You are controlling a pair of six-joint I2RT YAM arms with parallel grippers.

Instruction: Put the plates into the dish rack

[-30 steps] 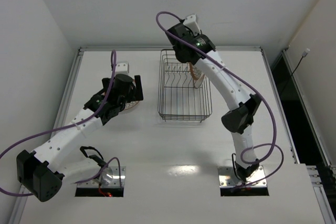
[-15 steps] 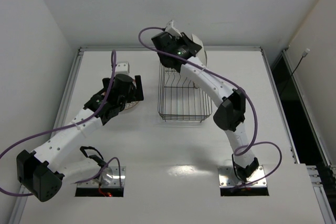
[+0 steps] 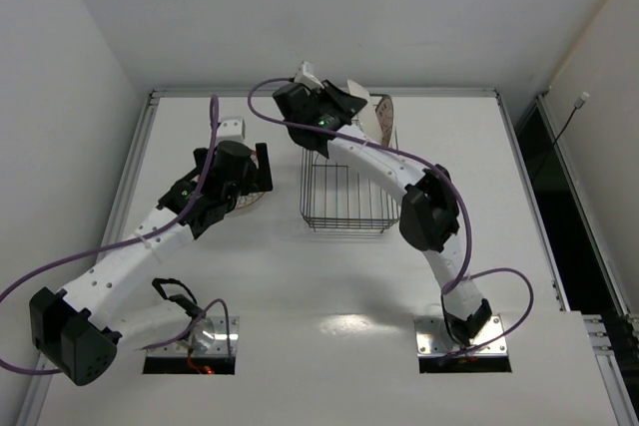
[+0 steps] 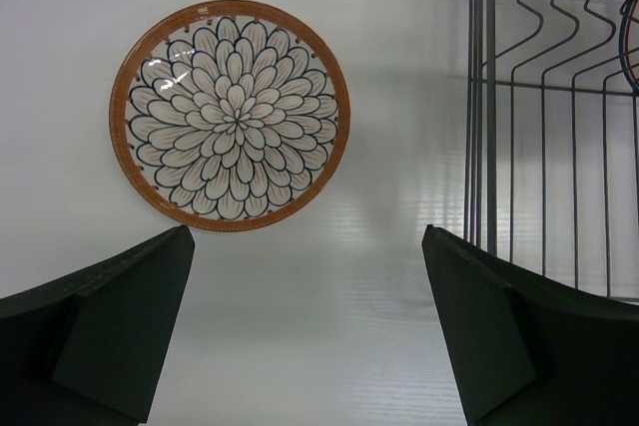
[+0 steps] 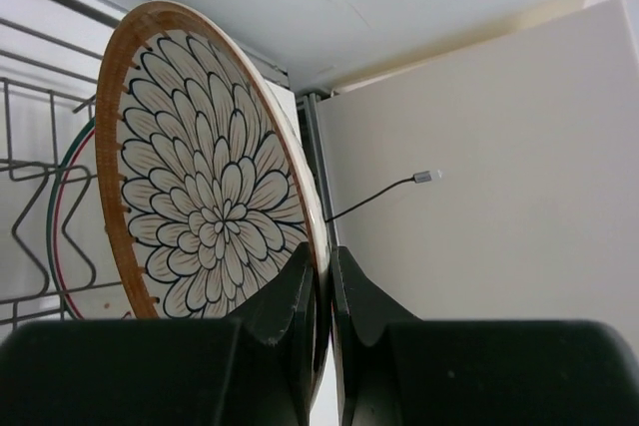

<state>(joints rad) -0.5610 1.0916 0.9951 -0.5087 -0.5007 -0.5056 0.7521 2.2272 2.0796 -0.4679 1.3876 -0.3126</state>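
Note:
My right gripper will lower the petal plate (image 3: pixel 380 119) next, so that its rim sinks between the rack wires (image 5: pixel 30 162) beside the white plate. Then it will open.
The dark wire dish rack (image 3: pixel 344 187) stands mid-table. My right gripper (image 3: pixel 356 107) is above its far end, shut on the rim of a brown-rimmed petal plate (image 3: pixel 380 119). In the right wrist view that plate (image 5: pixel 200 187) stands on edge between my fingers (image 5: pixel 326 266), above the rack wires (image 5: pixel 30 162). A white plate with a red and green rim line (image 5: pixel 66 197) stands in the rack behind it. My left gripper (image 3: pixel 262 169) is open and empty (image 4: pixel 310 276), over the table near the second brown-rimmed plate (image 4: pixel 230 115), which lies flat left of the rack (image 4: pixel 539 107).
The table's raised metal edge (image 3: pixel 155 97) runs along the far and left sides. The rack's near half (image 3: pixel 344 207) holds no plates. A thin cable (image 5: pixel 379 197) hangs on the wall beyond the table's right side.
My right arm has swung left across the rack's far end, turning the held plate on edge and lowering it toward the rack. My left arm has stayed still.

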